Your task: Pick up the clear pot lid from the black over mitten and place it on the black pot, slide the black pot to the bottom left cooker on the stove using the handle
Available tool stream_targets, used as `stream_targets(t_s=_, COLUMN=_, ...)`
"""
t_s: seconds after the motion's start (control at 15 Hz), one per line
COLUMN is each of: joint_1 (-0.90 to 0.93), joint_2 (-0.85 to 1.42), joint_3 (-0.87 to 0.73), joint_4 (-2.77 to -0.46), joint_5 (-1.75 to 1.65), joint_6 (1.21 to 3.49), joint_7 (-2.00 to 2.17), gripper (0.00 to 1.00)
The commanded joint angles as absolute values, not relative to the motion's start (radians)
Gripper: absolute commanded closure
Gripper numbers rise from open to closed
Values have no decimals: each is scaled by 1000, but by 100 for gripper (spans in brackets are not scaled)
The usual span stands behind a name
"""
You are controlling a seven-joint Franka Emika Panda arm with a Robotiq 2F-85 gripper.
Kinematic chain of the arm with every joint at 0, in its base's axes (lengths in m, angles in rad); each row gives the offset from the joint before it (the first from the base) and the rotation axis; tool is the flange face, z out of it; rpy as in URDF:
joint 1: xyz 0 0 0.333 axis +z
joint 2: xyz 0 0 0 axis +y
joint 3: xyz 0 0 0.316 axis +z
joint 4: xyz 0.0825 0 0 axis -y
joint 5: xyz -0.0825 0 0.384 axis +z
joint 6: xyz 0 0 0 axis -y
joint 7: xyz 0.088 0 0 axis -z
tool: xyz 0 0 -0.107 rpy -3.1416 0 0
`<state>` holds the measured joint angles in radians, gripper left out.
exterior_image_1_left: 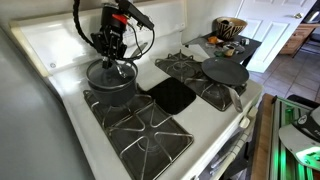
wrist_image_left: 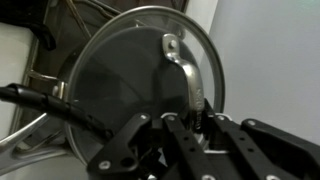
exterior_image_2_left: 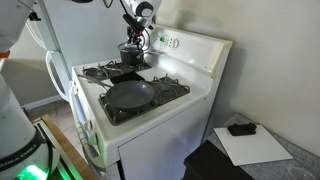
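My gripper will move down next, set the lid on the black pot's rim (exterior_image_1_left: 111, 82) (wrist_image_left: 135, 85) just below and let go of the handle. The lid is still hovering.
The clear pot lid (wrist_image_left: 125, 70) with its metal handle (wrist_image_left: 180, 60) lies over the black pot (exterior_image_1_left: 110, 80) on a back burner of the stove. My gripper (wrist_image_left: 195, 118) is directly above it, its fingers shut on the lid's handle. In both exterior views the gripper (exterior_image_1_left: 113, 52) (exterior_image_2_left: 133, 40) points down onto the pot (exterior_image_2_left: 130, 56). The black pad (exterior_image_1_left: 172, 95) lies flat and bare in the middle of the stove, beside the pot. I cannot tell whether the lid is fully seated on the rim.
A black frying pan (exterior_image_1_left: 225, 72) (exterior_image_2_left: 130, 95) sits on another burner. The white stove (exterior_image_1_left: 60, 55) has a raised back panel close behind the pot. An empty grate (exterior_image_1_left: 135, 125) lies in front of the pot. A dark cable (wrist_image_left: 50, 105) crosses the wrist view.
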<state>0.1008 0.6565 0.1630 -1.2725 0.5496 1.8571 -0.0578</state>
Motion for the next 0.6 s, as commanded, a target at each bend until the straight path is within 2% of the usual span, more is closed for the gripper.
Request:
stream_targets(t_s=0.0, joint_1=106, joint_2=700, joint_3=176, joint_4=-1198, joint_5=521, joint_6=1846, joint_7=-9, gripper=100)
stream_targets(t_s=0.53, joint_1=110, joint_2=734, joint_3=174, joint_4=-1153, joint_5=475, joint_6=1831, joint_7=44, gripper=100)
